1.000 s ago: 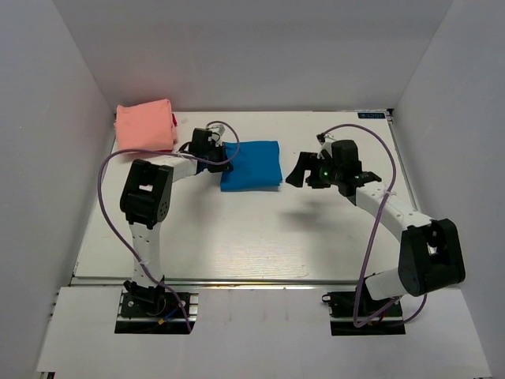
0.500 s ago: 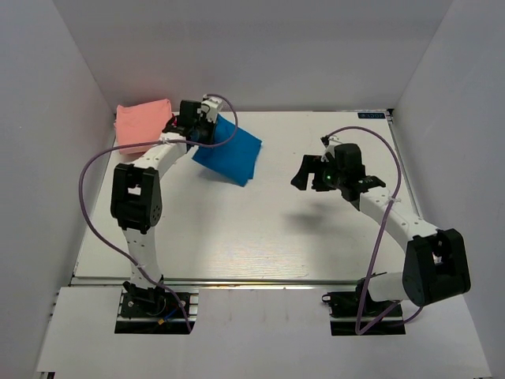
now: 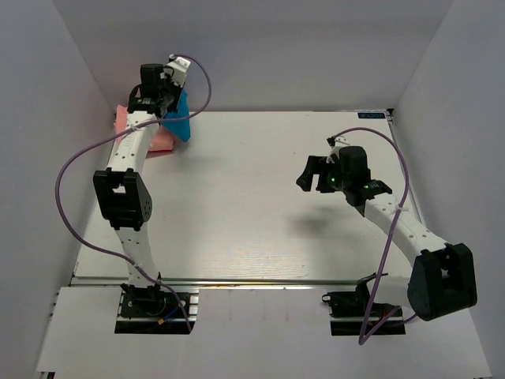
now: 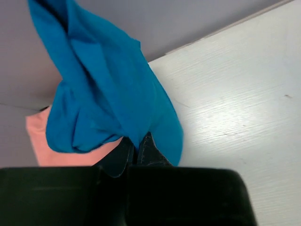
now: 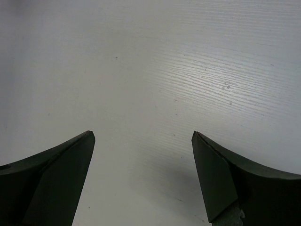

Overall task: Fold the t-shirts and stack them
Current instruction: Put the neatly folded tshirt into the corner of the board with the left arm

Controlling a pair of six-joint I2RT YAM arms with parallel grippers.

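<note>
I should next move my left gripper to the left in the top view, then down, and let go of the blue t-shirt (image 3: 177,118) over the pink t-shirt's wall-side edge, because that edge is uncovered.
The bright blue t-shirt (image 3: 177,118) hangs bunched from my left gripper (image 3: 162,106), lifted at the far left corner above the salmon-pink t-shirt (image 3: 162,139). In the left wrist view the blue t-shirt (image 4: 108,94) drapes from my shut left gripper (image 4: 137,146), with the pink t-shirt (image 4: 47,146) folded below it. My right gripper (image 3: 314,172) hovers over bare table at the right, well away from both shirts. In the right wrist view that right gripper (image 5: 143,136) stands wide open with nothing between its fingers.
White walls close in the table (image 3: 252,221) on the left, back and right; the pink shirt lies against the left wall. Purple cables loop off both arms.
My left gripper has lifted the blue t-shirt off the table's middle and swung it back and left over the pink one. The right gripper drifted slightly right, still open.
</note>
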